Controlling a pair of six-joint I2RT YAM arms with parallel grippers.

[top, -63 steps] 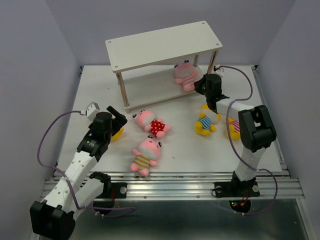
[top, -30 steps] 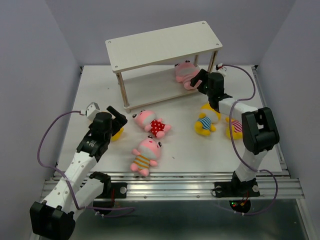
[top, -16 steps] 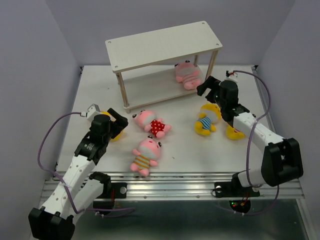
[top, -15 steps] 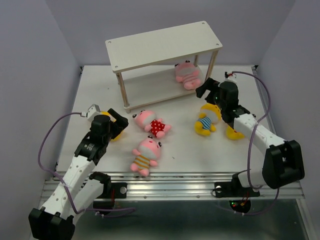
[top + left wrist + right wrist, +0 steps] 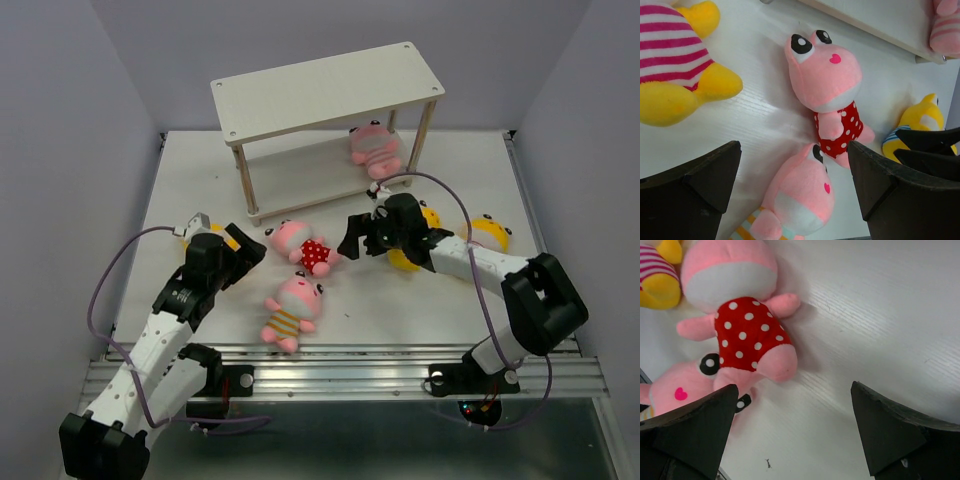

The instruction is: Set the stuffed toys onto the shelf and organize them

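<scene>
The polka-dot toy's pink foot juts out down and to the left of my right gripper in the top view, so my right gripper should move that way and down onto the foot.
The off-white shelf (image 5: 330,85) stands at the back, with a pink striped toy (image 5: 374,150) on its lower board. A pink polka-dot toy (image 5: 303,244) and a pink striped-belly toy (image 5: 291,311) lie mid-table. My right gripper (image 5: 355,240) is open just right of the polka-dot toy (image 5: 740,325), with only bare table between its fingers. That arm lies over a yellow toy (image 5: 403,262). Another yellow toy (image 5: 488,232) lies further right. My left gripper (image 5: 240,255) is open and empty above the table, left of the striped-belly toy (image 5: 805,200), with a yellow pink-striped toy (image 5: 675,65) beside it.
Purple walls close in the white table (image 5: 350,300) on three sides. A metal rail (image 5: 350,355) runs along the near edge by the arm bases. Purple cables loop off both arms. The shelf's thin legs (image 5: 421,128) stand near the toy on the lower board.
My right arm has swung from the shelf's right end down and left, across the yellow toy, to the polka-dot toy. The left gripper has shifted slightly to the right.
</scene>
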